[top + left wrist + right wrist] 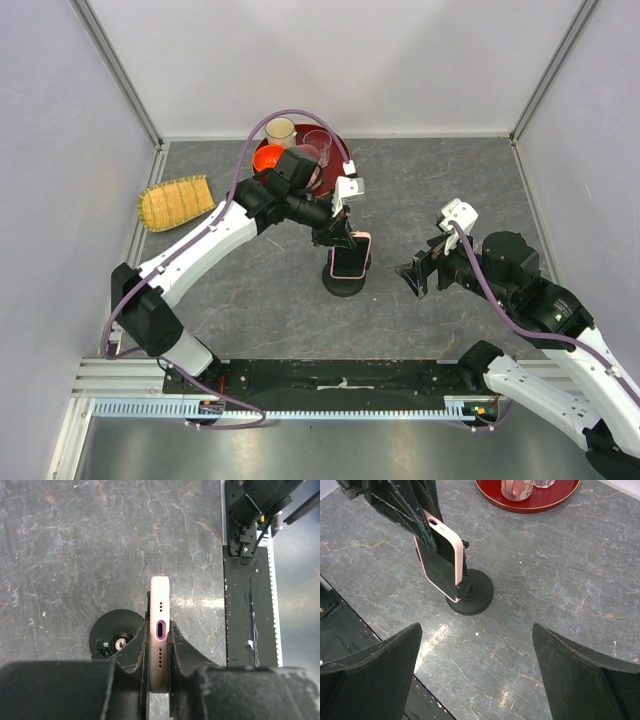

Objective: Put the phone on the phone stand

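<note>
The stand backs the phone (351,254), so my left gripper will next swing left in the top view to the yellow mat's near side and release the phone.
The phone (351,254), black-screened in a pale pink case, stands upright over the black phone stand (345,281) in the middle of the table. My left gripper (337,237) is shut on the phone's upper end; in the left wrist view its fingers (132,652) pinch the pink edge of the phone (160,630), with the stand's disc base (114,635) just left. In the right wrist view the phone (451,555) leans against the stand (472,597), its lower end at the stem. My right gripper (412,274) is open and empty, to the right of the stand.
A red tray (335,172) with cups and an orange bowl (268,158) sits at the back behind the left arm. A woven yellow mat (176,201) lies at the back left. A black rail (330,378) runs along the near edge.
</note>
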{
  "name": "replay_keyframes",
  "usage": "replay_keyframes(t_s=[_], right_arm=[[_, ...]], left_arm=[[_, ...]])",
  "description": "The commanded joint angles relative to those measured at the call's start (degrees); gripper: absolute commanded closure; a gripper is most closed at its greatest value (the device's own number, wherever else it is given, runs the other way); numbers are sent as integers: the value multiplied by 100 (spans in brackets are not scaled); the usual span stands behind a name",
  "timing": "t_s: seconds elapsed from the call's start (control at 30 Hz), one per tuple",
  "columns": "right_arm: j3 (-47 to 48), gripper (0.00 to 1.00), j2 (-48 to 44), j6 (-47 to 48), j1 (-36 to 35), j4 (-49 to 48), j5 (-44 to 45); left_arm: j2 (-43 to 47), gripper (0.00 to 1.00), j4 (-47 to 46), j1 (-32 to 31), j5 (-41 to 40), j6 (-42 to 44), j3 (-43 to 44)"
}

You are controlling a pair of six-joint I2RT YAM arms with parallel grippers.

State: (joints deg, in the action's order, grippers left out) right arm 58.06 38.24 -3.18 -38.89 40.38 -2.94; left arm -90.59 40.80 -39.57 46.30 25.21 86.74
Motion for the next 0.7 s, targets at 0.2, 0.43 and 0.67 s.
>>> replay_keyframes(t_s=[0.2, 0.43, 0.67], right_arm=[[162, 2, 157, -209, -13, -302, 415], [74, 2, 298, -508, -13, -609, 470], [-102, 2, 377, -517, -13, -900, -127]], left_arm=[[2079, 98, -977, 20, -2782, -2036, -1044], [3011, 98, -327, 63, -5129, -3346, -1185], [3609, 98, 499, 722, -7432, -4314, -1264]])
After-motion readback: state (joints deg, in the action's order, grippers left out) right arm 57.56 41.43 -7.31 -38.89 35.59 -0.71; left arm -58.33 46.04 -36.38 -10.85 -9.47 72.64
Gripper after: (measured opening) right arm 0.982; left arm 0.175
